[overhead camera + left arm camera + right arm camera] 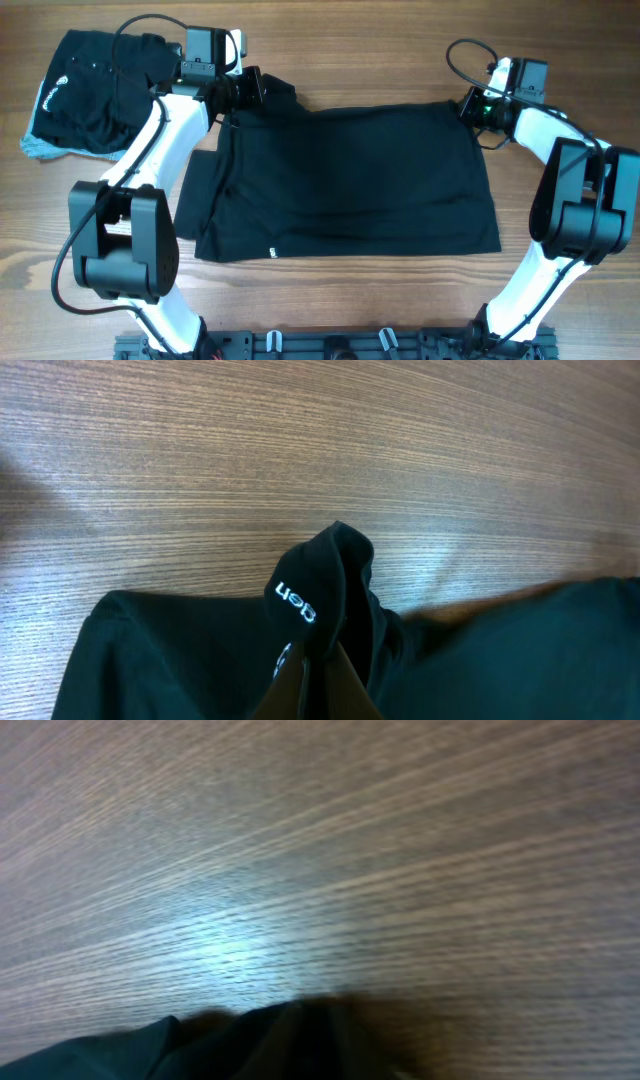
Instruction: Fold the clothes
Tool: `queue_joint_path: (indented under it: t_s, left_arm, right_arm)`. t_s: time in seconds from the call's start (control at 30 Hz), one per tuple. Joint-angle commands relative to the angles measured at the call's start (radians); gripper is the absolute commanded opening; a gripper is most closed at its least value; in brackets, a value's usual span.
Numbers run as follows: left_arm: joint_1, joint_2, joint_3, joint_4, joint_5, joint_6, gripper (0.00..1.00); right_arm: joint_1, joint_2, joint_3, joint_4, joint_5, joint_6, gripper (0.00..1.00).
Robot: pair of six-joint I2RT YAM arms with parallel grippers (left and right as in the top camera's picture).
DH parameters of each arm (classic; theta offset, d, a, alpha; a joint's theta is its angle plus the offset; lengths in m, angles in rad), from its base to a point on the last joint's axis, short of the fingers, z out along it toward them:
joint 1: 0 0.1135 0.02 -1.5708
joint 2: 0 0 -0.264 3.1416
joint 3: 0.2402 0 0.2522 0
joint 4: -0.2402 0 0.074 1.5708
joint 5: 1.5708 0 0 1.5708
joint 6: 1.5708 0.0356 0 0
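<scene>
I next draw my left gripper's pinched corner back over the flat fabric, to the shirt's front part by its label, and release it.
The clothes lie in two places. A large black shirt [350, 180] is spread flat across the middle of the table, its small white label [271, 250] near the front hem. My left gripper [252, 90] sits at the shirt's far left corner, shut on a raised pinch of black fabric [335, 575] with white lettering; the black fingertips [345, 685] press together. At the far right corner, my right gripper [468, 106] is shut on a bunched fold of the shirt [250, 1040]; its fingers are lost in dark blur.
A folded black piece [85, 95] with a white logo and pale grey edge lies at the far left of the table. Bare wood runs beyond the shirt's far edge [300, 450]. The arm bases stand at the front edge [330, 345].
</scene>
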Motion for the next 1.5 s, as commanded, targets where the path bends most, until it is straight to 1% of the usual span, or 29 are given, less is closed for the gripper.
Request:
queue_joint_path:
  t_s: [0.0,0.07,0.2,0.4,0.5,0.6,0.7,0.83,0.97,1.13,1.23,1.27,1.3,1.37,1.47]
  left_arm:
    - [-0.002,-0.023,0.004,-0.014,0.002,0.005,0.04]
    - [-0.002,-0.031,0.004,-0.034,-0.014,0.015,0.04]
    - [-0.002,-0.068,0.004,-0.113,-0.034,0.022,0.04]
    - [-0.002,-0.157,0.004,-0.286,-0.108,0.022,0.04]
    - [-0.003,-0.172,0.004,-0.384,-0.108,0.021,0.04]
    - [-0.003,-0.172,0.003,-0.531,-0.109,0.021,0.04]
    - [-0.003,-0.172,0.003,-0.645,-0.109,0.013,0.04]
    - [-0.003,-0.172,0.002,-0.766,-0.144,-0.05,0.04]
    - [-0.003,-0.172,-0.008,-0.829,-0.165,-0.084,0.04]
    - [-0.003,-0.172,-0.069,-0.837,-0.168,-0.111,0.05]
    - [-0.003,-0.172,-0.09,-0.845,-0.159,-0.114,0.18]
    - [-0.003,-0.172,-0.09,-0.853,-0.157,-0.114,0.21]
    - [-0.003,-0.172,-0.09,-0.862,-0.158,-0.113,0.22]
    - [-0.003,-0.172,-0.09,-0.866,-0.158,-0.114,0.21]
    - [-0.003,-0.172,-0.09,-0.866,-0.158,-0.114,0.21]
  right_arm:
    - [-0.035,-0.016,-0.004,-0.006,0.01,0.03,0.04]
    - [-0.054,-0.058,-0.004,-0.019,-0.01,0.034,0.04]
    - [-0.082,-0.188,-0.004,-0.119,-0.02,0.031,0.04]
    - [-0.085,-0.33,-0.004,-0.247,0.008,0.023,0.04]
    - [-0.085,-0.341,-0.004,-0.375,0.07,0.034,0.04]
    - [-0.085,-0.341,-0.004,-0.536,0.22,0.077,0.04]
    - [-0.085,-0.341,-0.004,-0.634,0.346,0.077,0.04]
    - [-0.085,-0.341,-0.004,-0.711,0.345,0.074,0.04]
    - [-0.085,-0.341,-0.004,-0.759,0.345,0.072,0.04]
    - [-0.085,-0.341,-0.004,-0.768,0.344,0.047,0.04]
    - [-0.085,-0.341,-0.004,-0.764,0.344,0.028,0.08]
    - [-0.085,-0.341,-0.004,-0.764,0.344,0.021,0.09]
    - [-0.085,-0.341,-0.004,-0.767,0.344,0.02,0.08]
    - [-0.085,-0.341,-0.004,-0.774,0.344,0.016,0.04]
    - [-0.085,-0.341,-0.004,-0.798,0.34,-0.006,0.04]
